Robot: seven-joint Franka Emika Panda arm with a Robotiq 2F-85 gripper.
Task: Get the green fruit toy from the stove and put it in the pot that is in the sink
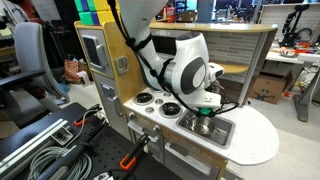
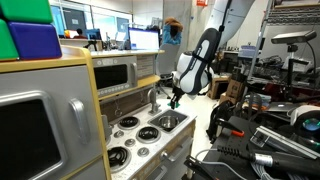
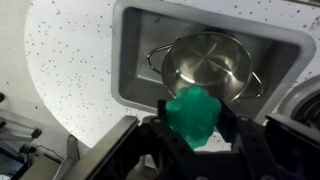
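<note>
I will next move my gripper down toward the open middle of the silver pot (image 3: 208, 64) and let go of the green fruit toy (image 3: 192, 112) there. The toy is still hanging above the pot's rim.
In the wrist view my gripper (image 3: 193, 118) is shut on the green fruit toy (image 3: 192, 112), a bright green lumpy plastic piece held between the two black fingers. It hangs above the near rim of the shiny silver pot (image 3: 208, 62), which stands in the silver sink (image 3: 135, 60). In an exterior view the gripper (image 1: 203, 104) hovers over the sink (image 1: 228, 130) with the pot (image 1: 200, 122) below it. The stove (image 1: 152, 100) with black burners lies beside the sink. In an exterior view the gripper (image 2: 176, 98) hangs over the sink (image 2: 172, 121), beside the stove (image 2: 135, 138).
The white speckled counter (image 3: 70, 70) surrounds the sink and ends in a rounded edge (image 1: 262, 145). A curved grey faucet (image 2: 152, 97) stands behind the basin. The toy kitchen's back wall and microwave (image 1: 97, 50) rise behind the stove. Cables and clamps lie on a black table top.
</note>
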